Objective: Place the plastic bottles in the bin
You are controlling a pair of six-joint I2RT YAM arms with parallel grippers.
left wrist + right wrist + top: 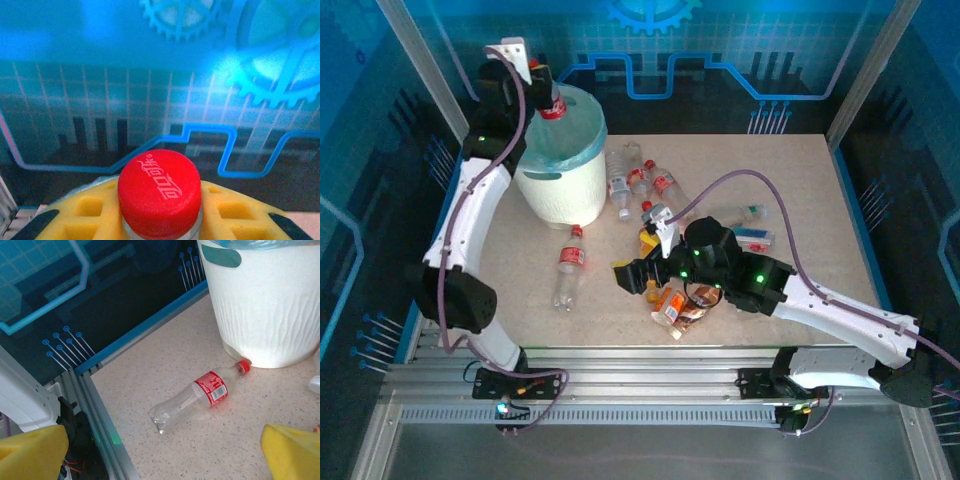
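Note:
The clear bottle hangs high over the bin's opening [567, 132], so my left gripper will next lower it into the bin and let go of the bottle's neck there.
My left gripper [542, 84] is raised over the far left of the bin [560, 175], a white bucket lined with a light-blue bag. It is shut on the neck of a clear bottle [552, 107] with a red label. In the left wrist view that bottle's red cap [160, 192] sits between the yellow fingers [87, 215]. My right gripper [628, 278] is open high over the table's middle, facing left. Beyond its wide-apart yellow fingertips [32, 452] a red-labelled bottle [200, 397] lies on its side, cap touching the bin's base [265, 315].
Three bottles [640, 180] lie right of the bin, and several small orange and brown ones [672, 302] are heaped under the right wrist. A green-capped bottle [752, 238] lies further right. An aluminium rail [100, 430] runs along the table's front edge.

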